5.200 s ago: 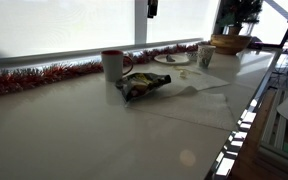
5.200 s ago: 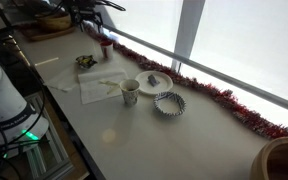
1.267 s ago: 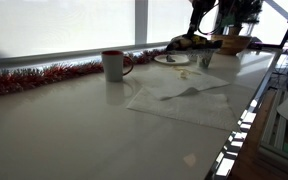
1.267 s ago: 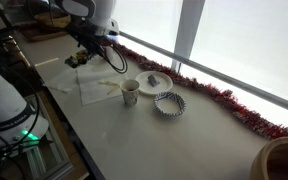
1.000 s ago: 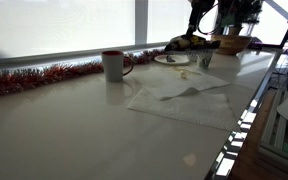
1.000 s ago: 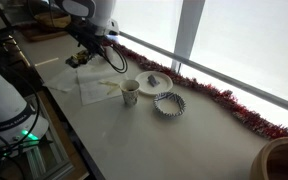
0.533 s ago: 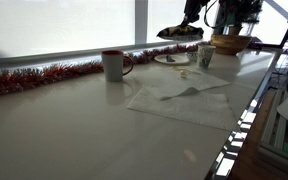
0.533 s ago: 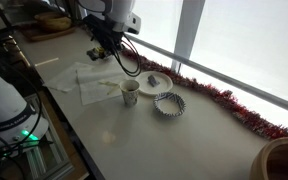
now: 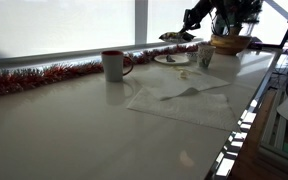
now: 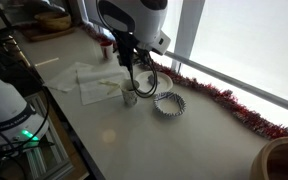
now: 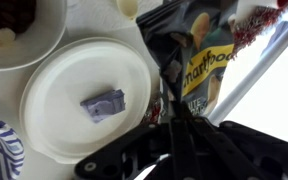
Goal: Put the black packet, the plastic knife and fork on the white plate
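Observation:
The black packet (image 9: 174,36) is hanging in the air. I should next move my gripper down to the white plate below it and release the packet.
My gripper (image 11: 176,108) is shut on the black packet (image 11: 197,58), a dark snack bag with yellow lettering. In the wrist view the packet hangs just beside the white plate (image 11: 69,75), which carries a small grey scrap (image 11: 104,103). In an exterior view the packet (image 9: 174,36) is held in the air above the plate (image 9: 170,60). The plastic fork (image 9: 191,91) lies on a white napkin (image 9: 184,103); the knife is too faint to tell from it. In an exterior view the gripper (image 10: 130,72) is low over the small cup and the plate (image 10: 157,82).
A white mug with a red inside (image 9: 112,65) and a small cup (image 9: 205,57) stand near the plate. A patterned bowl (image 10: 165,103) sits beside it. Red tinsel (image 9: 39,76) runs along the window side. A wooden bowl (image 9: 229,43) sits at the far end.
The arm has carried the black packet up from beside the mug over to the white plate. Fork and napkin have not moved.

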You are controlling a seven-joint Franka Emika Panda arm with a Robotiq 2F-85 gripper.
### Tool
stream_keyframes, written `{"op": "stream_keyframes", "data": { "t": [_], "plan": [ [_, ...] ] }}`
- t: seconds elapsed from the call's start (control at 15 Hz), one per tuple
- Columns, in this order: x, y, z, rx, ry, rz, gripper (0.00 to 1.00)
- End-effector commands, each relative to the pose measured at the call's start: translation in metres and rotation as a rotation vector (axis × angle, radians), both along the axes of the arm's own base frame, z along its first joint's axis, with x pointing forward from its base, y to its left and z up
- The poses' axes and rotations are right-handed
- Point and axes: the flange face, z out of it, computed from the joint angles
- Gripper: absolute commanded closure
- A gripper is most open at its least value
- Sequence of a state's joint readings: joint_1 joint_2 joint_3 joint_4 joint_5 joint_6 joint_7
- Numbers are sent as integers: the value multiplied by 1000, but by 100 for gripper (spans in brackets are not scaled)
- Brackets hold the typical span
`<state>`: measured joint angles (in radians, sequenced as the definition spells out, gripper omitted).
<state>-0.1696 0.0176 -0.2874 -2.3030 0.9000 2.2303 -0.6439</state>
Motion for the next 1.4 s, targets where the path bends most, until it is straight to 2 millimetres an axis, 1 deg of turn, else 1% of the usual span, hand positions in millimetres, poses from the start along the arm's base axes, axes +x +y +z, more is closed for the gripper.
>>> {"op": "stream_keyframes", "data": {
  "t": [0.0, 0.2, 0.33, 0.47, 0.8, 1.13, 1.33],
  "plan": [
    [24, -24, -19, 27, 6, -200, 100],
    [36, -35, -34, 17, 14, -364, 100],
    [43, -39, -44, 10, 27, -457, 100],
    [50, -39, -52, 6, 37, -512, 100],
    [56, -34, -72, -4, 110, -558, 100],
    [52, -33, -91, 13, 193, -569, 100],
    [50, -34, -96, -2, 229, -569, 100]
  ]
}}
